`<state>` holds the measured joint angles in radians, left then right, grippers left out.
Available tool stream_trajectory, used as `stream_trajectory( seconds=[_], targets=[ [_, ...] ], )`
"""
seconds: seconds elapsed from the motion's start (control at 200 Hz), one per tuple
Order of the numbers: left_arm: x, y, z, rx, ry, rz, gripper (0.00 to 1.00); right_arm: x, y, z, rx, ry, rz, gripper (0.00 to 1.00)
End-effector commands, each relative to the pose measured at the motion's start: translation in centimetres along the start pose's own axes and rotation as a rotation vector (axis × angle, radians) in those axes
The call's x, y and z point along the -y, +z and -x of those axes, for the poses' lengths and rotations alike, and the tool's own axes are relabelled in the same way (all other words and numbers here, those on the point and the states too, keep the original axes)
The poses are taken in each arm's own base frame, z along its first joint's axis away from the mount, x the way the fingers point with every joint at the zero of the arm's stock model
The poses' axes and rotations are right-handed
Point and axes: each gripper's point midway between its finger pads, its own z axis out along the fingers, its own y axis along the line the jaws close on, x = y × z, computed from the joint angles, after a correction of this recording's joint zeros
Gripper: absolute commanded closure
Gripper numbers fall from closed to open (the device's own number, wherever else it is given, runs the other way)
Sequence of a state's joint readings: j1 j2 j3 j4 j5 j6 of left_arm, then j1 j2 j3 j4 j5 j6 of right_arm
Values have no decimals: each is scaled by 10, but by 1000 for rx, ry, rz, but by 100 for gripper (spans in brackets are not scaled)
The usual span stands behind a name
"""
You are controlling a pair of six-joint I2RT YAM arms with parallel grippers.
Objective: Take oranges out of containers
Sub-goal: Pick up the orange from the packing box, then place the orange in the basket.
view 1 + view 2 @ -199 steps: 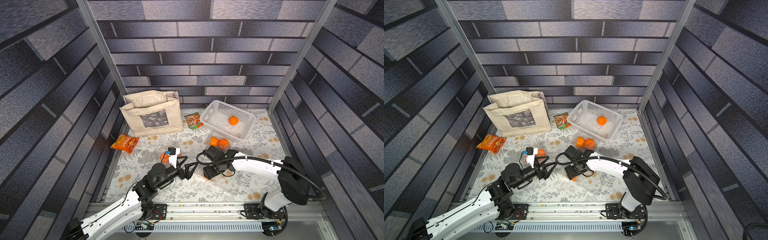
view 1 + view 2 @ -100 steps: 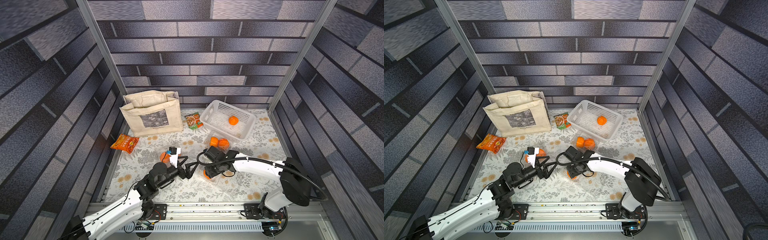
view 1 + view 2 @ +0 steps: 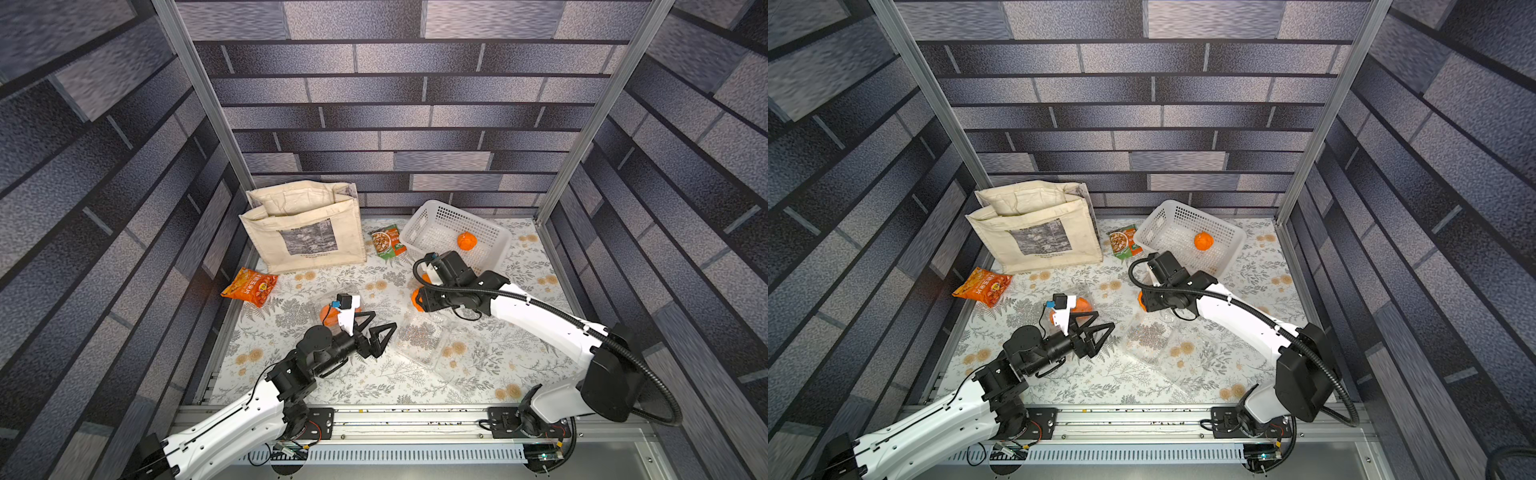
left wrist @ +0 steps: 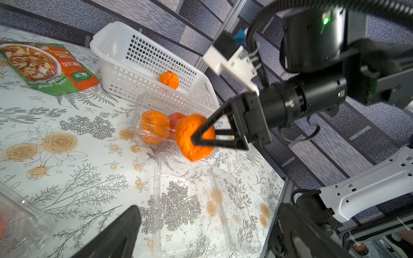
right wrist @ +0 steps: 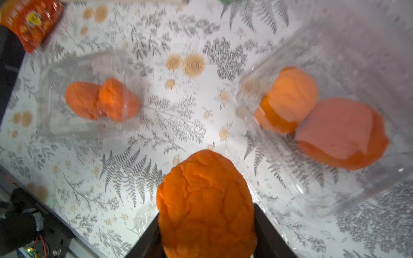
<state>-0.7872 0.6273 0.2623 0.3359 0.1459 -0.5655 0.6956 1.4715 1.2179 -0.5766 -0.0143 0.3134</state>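
My right gripper carries its orange outward over the basket's near rim next and releases it above the basket's perforated bottom, because one orange already rests there.
My right gripper (image 3: 417,300) is shut on an orange (image 5: 206,205) and holds it in the air, just past the far end of an open, empty container (image 3: 440,349). In the left wrist view the same orange (image 4: 194,140) sits between the black fingers. My left gripper (image 3: 382,321) stands open with nothing in it, beside that empty container (image 4: 190,201). One shut container (image 5: 89,98) with two oranges lies by the left wrist. A second container (image 5: 312,111), also with two oranges, lies near the basket. One orange (image 3: 466,241) rests in the basket.
The white perforated basket (image 3: 436,220) stands at the back right, close behind the right wrist. A beige tote bag (image 3: 303,232) stands at the back left. An orange snack packet (image 3: 249,286) and a green packet (image 3: 387,241) lie on the flowered cloth.
The right gripper closed on an orange in the open container, lifted it out and carried it toward the back. The left arm has barely moved.
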Motion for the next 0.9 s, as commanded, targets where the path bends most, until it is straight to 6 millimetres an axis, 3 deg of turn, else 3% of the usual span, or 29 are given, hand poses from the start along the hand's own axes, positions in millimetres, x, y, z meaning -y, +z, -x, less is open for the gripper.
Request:
stream_trajectory(
  seconds=[0.0, 0.13, 0.25, 0.496, 0.581, 0.686, 0.796, 0.897],
  targets=[
    [-3, 1, 4, 16, 0, 9, 0, 29, -21, 41, 65, -14, -29, 58],
    [-4, 4, 2, 14, -8, 8, 0, 76, -27, 88, 118, 19, -103, 59],
    [-8, 5, -2, 6, -22, 19, 0, 120, -20, 117, 134, 82, -166, 59],
    [-18, 5, -13, -58, -23, 74, 0, 187, 16, 133, 105, 197, -266, 58],
    [-21, 4, -16, -73, -20, 96, 0, 196, 24, 135, 96, 206, -286, 52],
    [-24, 4, -16, -76, -19, 109, 0, 201, 25, 136, 103, 217, -305, 23],
    [-28, 6, -19, -94, -10, 134, 0, 195, 14, 138, 131, 212, -294, 19],
    [-51, 7, -28, -162, -13, 272, 0, 187, 2, 137, 156, 205, -268, 17]
  ],
)
